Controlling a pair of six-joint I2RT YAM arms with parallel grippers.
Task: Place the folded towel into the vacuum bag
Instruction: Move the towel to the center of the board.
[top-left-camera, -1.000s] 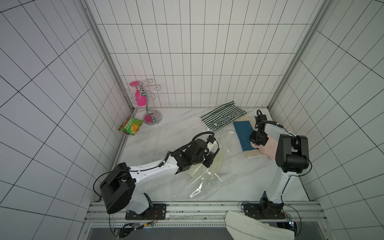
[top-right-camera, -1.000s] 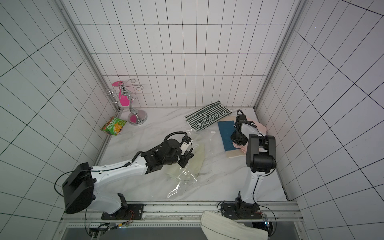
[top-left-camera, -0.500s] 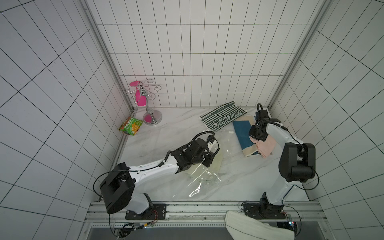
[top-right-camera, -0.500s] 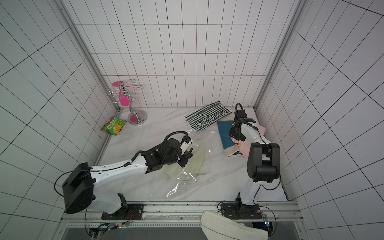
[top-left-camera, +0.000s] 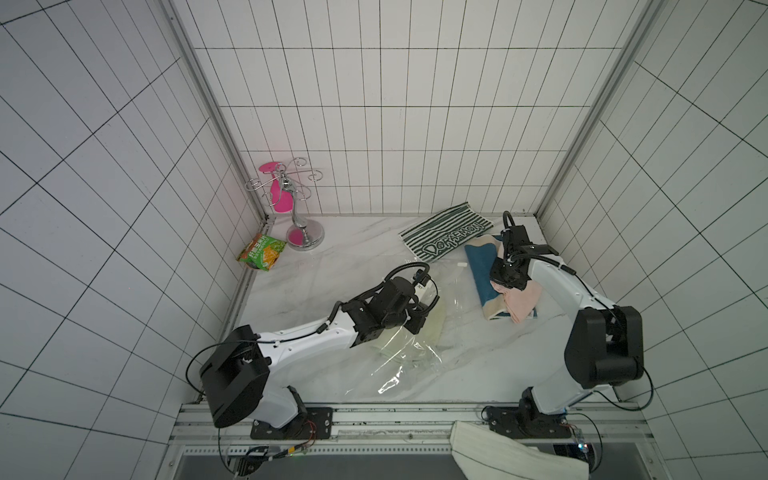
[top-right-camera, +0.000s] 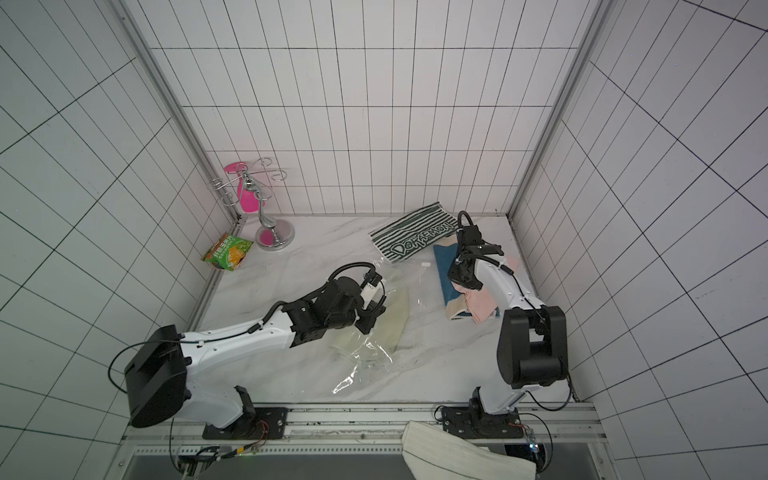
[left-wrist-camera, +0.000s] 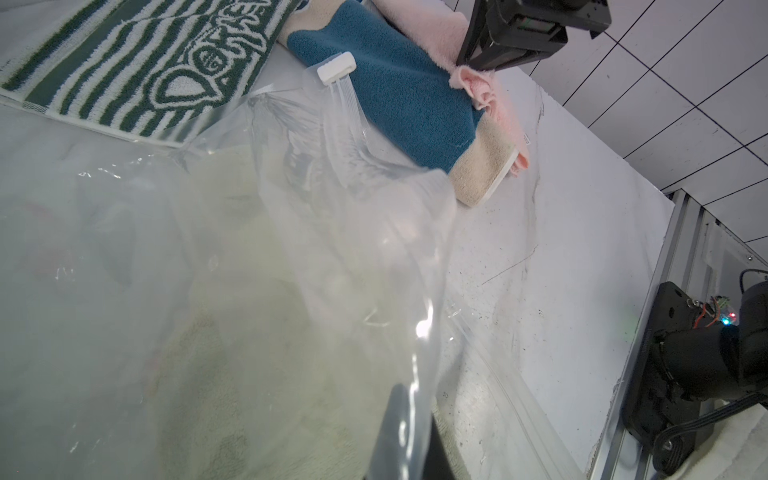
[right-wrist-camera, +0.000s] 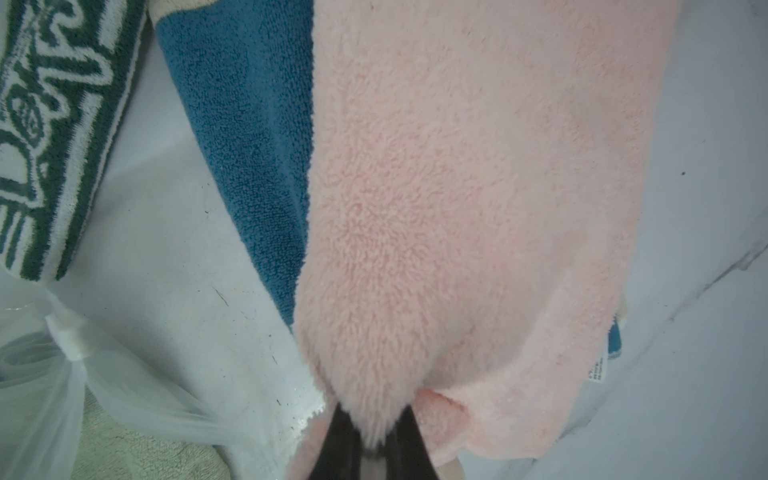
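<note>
The pink towel's near edge goes back toward the near end of the blue and beige towel next, where my right gripper releases it, as the pink towel's still outside the vacuum bag (top-left-camera: 409, 361).
The vacuum bag (top-left-camera: 409, 361) (top-right-camera: 365, 357) lies crumpled at the table's middle, with a pale towel (top-left-camera: 432, 328) (left-wrist-camera: 249, 374) inside it. My left gripper (top-left-camera: 417, 326) (top-right-camera: 368, 322) (left-wrist-camera: 409, 449) is shut on the bag's film, which drapes over one finger. A white slider clip (left-wrist-camera: 336, 68) sits on the bag's zip strip near the towels. The pink folded towel (top-left-camera: 523, 303) (top-right-camera: 482, 305) (right-wrist-camera: 457, 208) rests on a blue and beige towel (top-left-camera: 482, 270) (right-wrist-camera: 249, 145) at the right. My right gripper (top-left-camera: 505, 286) (top-right-camera: 463, 284) (right-wrist-camera: 376, 440) is shut on the pink towel's near edge.
A green striped towel (top-left-camera: 446, 239) (top-right-camera: 415, 241) lies at the back, touching the blue one. A green snack packet (top-left-camera: 262, 251) and a chrome stand (top-left-camera: 297, 216) are at the back left corner. A white cloth (top-left-camera: 511, 453) hangs over the front rail.
The right arm's elbow has swung toward the front rail, and its gripper has drawn the pinched pink towel slightly forward and toward the bag. The left arm and bag have not moved.
</note>
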